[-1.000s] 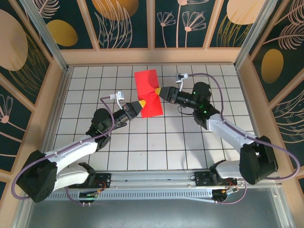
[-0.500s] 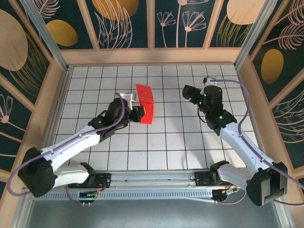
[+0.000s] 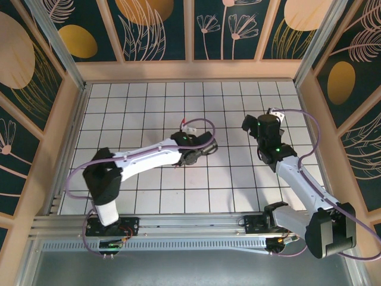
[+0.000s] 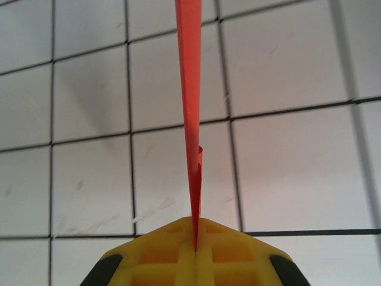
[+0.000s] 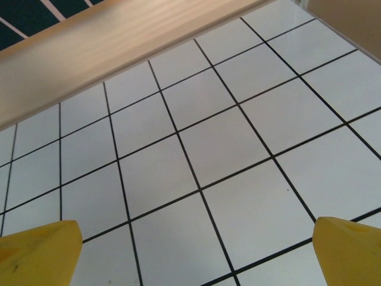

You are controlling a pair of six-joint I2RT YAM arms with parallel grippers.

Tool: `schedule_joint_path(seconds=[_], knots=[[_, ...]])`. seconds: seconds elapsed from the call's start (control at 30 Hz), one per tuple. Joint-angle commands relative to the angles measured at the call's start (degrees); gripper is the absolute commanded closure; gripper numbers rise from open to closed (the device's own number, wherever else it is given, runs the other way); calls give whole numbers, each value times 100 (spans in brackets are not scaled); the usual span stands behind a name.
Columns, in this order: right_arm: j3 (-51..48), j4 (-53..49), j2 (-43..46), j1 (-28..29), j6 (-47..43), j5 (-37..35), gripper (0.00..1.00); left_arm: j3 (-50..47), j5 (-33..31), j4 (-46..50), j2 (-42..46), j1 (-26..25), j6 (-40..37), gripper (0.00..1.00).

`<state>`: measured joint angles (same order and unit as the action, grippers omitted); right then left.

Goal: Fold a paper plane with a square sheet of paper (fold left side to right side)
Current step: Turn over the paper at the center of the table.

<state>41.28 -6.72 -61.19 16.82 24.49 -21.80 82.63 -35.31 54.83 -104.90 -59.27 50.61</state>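
Observation:
My left gripper holds the paper's side edge. Next, it should go down toward my right gripper's side and then let go of the edge on the tabletop.
The red square sheet of paper [image 4: 189,89] shows edge-on in the left wrist view, as a thin strip rising from the jaws over the tiled floor. Its outline is hidden at this angle, so I cannot tell whether it has a paper plane shape. My left gripper [image 4: 195,229] is shut on the paper's near edge, yellow pads pressed together. From above, the left gripper [image 3: 208,148] reaches to the middle of the table. My right gripper [image 3: 247,124] stands open to the right of it, apart from the paper. Its yellow fingertips [image 5: 38,247] are spread wide over bare tiles.
The white grid table [image 3: 149,196] is ringed by a low wooden wall [image 3: 190,70]; the right wrist view faces that wall [image 5: 107,47]. Metal rails [image 3: 190,223] and both arm bases run along the near edge.
The right gripper let go of the paper, opened wide and drew back to the right. The left arm came down over the table's middle, carrying the paper, now edge-on.

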Motion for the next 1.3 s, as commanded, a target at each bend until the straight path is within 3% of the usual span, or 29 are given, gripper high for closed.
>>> schedule_joint_path(seconds=[0.0,0.23,0.43,0.73,0.9,1.27], knots=[[-139,136,64,-114,-6,-291,1,170,-532,1457,-371,-32,969,100],[-300,374,79,-308,-111,164,1,262,-159,937,-782,-40,1083,100],[-401,479,20,-368,-111,473,1,388,628,89,-1130,-37,781,100],[-474,488,-4,-409,-164,706,1,449,1664,-1162,-1372,-13,509,84],[-458,472,-51,-412,-193,859,1,511,2021,-1551,-1523,19,447,82],[-251,224,-188,-494,-357,1411,1,194,2801,-2648,-1260,219,366,54]])
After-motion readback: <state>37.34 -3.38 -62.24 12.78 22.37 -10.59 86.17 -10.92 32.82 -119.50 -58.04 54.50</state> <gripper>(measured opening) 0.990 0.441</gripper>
